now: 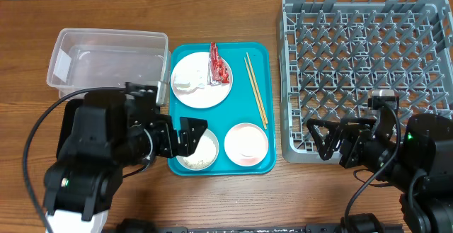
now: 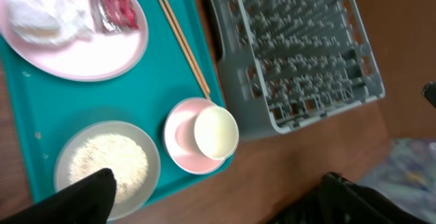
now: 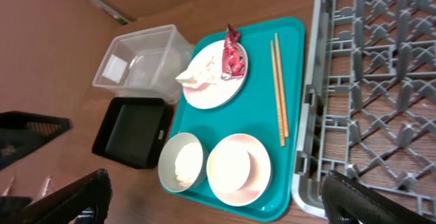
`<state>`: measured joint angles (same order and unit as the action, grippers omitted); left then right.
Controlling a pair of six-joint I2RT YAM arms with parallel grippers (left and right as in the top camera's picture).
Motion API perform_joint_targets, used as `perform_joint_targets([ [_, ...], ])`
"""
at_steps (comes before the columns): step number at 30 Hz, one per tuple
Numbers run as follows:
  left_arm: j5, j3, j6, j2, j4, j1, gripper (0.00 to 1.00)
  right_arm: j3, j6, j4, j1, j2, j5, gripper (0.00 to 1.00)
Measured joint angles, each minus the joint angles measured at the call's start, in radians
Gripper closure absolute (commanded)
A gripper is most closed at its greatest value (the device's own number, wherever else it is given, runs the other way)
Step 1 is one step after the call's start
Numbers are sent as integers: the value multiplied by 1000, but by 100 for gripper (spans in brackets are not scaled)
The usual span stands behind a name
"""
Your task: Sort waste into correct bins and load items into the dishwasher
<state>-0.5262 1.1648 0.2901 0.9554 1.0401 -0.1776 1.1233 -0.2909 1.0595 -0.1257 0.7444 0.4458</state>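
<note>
I should move my left gripper past the white bowl [image 1: 202, 151] first, so it can get down onto the white cup's rim, which is open above the pink bowl.
On the teal tray [image 1: 237, 52] a white plate [image 1: 202, 91] holds a red-and-clear wrapper [image 1: 218, 64] and a crumpled napkin [image 1: 185, 86]. Chopsticks [image 1: 256, 90] lie to the plate's right. A white bowl [image 1: 202, 151] holds rice [image 2: 109, 161]. A pink bowl [image 1: 246, 144] holds a tiny white cup [image 2: 216, 131]. The clear tub [image 1: 106, 59] stands at the far left. The black tray [image 3: 133, 130] shows in the right wrist view and partly in the overhead view. The grey dish rack [image 1: 368, 70] is on the right. My left gripper [image 1: 190, 135] is open and empty at the white bowl's left edge. My right gripper [image 1: 329, 141] is open and empty at the rack's near left corner.
My left arm [image 1: 99, 155] covers the table in front of the clear tub and hides most of the black tray from above. The rack's near left rim [image 3: 306, 183] lies close beside the teal tray's right edge. Cables trail at the front.
</note>
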Motion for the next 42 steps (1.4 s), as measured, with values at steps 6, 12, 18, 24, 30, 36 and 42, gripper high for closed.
perform_joint_targets([
  [6,28,0,-33,111,34,-147,27,0,0,1,0,-2,22,0],
  [12,250,-1,-18,288,-32,-418,27,0,0,4,0,-2,24,0],
  [18,460,-1,70,514,-159,-534,39,0,0,16,0,-2,26,0],
  [24,512,-3,138,713,-230,-534,78,0,0,34,0,-2,26,0],
  [30,507,-4,159,738,-199,-530,96,0,0,39,0,-2,26,0],
  [36,468,42,164,644,-127,-448,96,0,-1,40,0,-2,26,0],
  [42,16,77,49,480,-172,-215,96,0,3,14,0,-2,55,9],
])
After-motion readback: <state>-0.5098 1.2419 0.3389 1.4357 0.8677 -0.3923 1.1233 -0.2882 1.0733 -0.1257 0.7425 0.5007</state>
